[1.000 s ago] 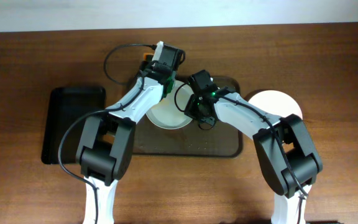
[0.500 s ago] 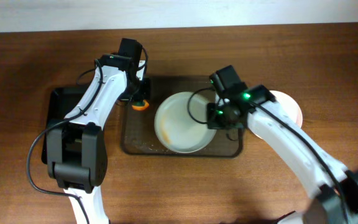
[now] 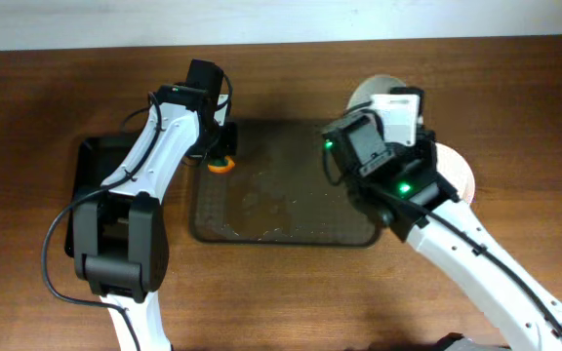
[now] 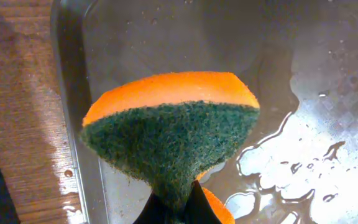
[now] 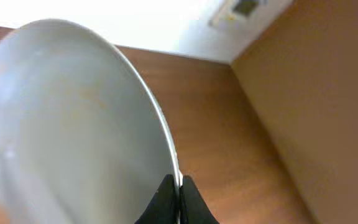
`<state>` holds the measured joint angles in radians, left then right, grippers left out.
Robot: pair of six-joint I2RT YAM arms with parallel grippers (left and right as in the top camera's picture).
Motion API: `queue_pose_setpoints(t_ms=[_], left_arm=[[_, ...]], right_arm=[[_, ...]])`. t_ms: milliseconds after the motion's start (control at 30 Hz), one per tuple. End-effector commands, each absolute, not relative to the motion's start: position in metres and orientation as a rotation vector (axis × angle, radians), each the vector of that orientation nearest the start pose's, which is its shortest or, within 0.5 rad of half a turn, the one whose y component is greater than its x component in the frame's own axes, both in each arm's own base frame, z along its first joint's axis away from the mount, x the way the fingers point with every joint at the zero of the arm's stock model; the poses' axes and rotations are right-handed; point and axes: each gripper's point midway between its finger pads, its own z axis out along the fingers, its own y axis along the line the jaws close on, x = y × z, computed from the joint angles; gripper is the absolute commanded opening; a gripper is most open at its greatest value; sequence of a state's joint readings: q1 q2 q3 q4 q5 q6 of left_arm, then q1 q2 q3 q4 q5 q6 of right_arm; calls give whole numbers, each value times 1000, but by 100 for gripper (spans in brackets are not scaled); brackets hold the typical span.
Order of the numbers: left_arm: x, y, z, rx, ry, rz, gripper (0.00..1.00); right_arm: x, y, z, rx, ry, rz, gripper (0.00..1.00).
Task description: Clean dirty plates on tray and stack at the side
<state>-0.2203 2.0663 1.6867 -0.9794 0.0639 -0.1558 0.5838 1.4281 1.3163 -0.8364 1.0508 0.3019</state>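
Note:
I should turn my right gripper next to level the tilted plate and lower it for release onto the white plate beside the tray, which lies flat.
My left gripper is shut on an orange sponge with a green scrub face, held over the left end of the wet brown tray; it shows in the overhead view too. My right gripper is shut on the rim of a white plate, lifted and tilted on edge above the tray's right end. Part of that plate shows past the arm in the overhead view. Another white plate lies on the table right of the tray, mostly hidden under the right arm.
A black tray lies on the table left of the brown tray, partly under the left arm. Water puddles and specks cover the brown tray's surface. The wooden table reaches the wall at the back.
The right arm has lifted the white plate off the tray and swung it up and to the right, tilting it on edge. The left arm and sponge have stayed put in the last half second.

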Motion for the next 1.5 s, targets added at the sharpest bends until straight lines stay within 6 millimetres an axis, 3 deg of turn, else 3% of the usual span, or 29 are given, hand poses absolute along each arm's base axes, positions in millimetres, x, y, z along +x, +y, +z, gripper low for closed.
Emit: queue_pose_setpoints(t_ms=[0, 200, 233, 300, 367, 433, 467, 533, 567, 633, 700, 733, 800, 867, 900, 933, 967, 1033, 1100, 1233, 1267, 1333, 1367, 1400, 1433, 1467], left_arm=[[436, -110, 82, 87, 2914, -175, 0], [436, -110, 82, 87, 2914, -175, 0], [436, -110, 82, 87, 2914, -175, 0], [436, -110, 82, 87, 2914, -175, 0], [436, -110, 82, 87, 2914, -175, 0], [436, -110, 82, 87, 2914, -175, 0], [436, -110, 82, 87, 2914, -175, 0], [436, -110, 82, 87, 2914, -174, 0], [436, -110, 82, 87, 2914, -174, 0], [436, -110, 82, 87, 2914, -174, 0], [437, -109, 82, 87, 2910, -170, 0], [438, -109, 83, 130, 2901, -166, 0], [436, -102, 97, 138, 2913, -156, 0], [429, -68, 124, 56, 2960, -67, 0], [425, -51, 135, 9, 2982, -23, 0], [418, -22, 142, -82, 3014, 13, 0], [416, -5, 142, -144, 3021, 17, 0], [411, 30, 141, -274, 3029, 26, 0], [410, 49, 136, -292, 3029, 32, 0], [386, 90, 102, -352, 3099, 246, 0], [382, 101, 85, -386, 3097, 273, 3], [383, 105, 68, -401, 3083, 273, 5], [383, 105, 61, -401, 3075, 274, 17], [383, 105, 59, -401, 3076, 273, 48], [386, 106, 59, -402, 3064, 272, 100], [387, 105, 59, -408, 3059, 272, 100]], right_arm=[[357, 70, 314, -131, 1929, -1059, 4], [360, 80, 322, -189, 1897, -1080, 4], [361, 83, 316, -113, 1912, -977, 4], [358, 114, 255, -130, 2181, -547, 4], [350, 128, 189, -20, 2484, -169, 4], [351, 124, 160, 73, 2623, 85, 4], [355, 112, 159, 136, 2639, 150, 4], [363, 67, 157, 319, 2657, 242, 4], [364, 23, 155, 463, 2652, 224, 4], [361, -27, 151, 563, 2644, 153, 4], [349, -85, 134, 740, 2647, -31, 4], [344, -101, 115, 807, 2679, -68, 4], [339, -110, 90, 865, 2739, -82, 4], [336, -111, 67, 894, 2803, -85, 4], [333, -109, 56, 905, 2842, -78, 22], [339, -103, 57, 909, 2834, -13, 45], [346, -98, 69, 898, 2823, 40, 48], [367, -82, 114, 798, 2802, 180, 49], [387, -33, 150, 528, 2796, 422, 49], [386, 38, 153, 264, 2855, 465, 49], [384, 58, 152, 180, 2868, 438, 61], [381, 72, 150, 109, 2883, 383, 61], [378, 83, 149, 64, 2890, 381, 62], [376, 91, 149, 32, 2894, 384, 64], [374, 100, 149, -1, 2897, 388, 67], [373, 101, 149, -6, 2897, 389, 68]])
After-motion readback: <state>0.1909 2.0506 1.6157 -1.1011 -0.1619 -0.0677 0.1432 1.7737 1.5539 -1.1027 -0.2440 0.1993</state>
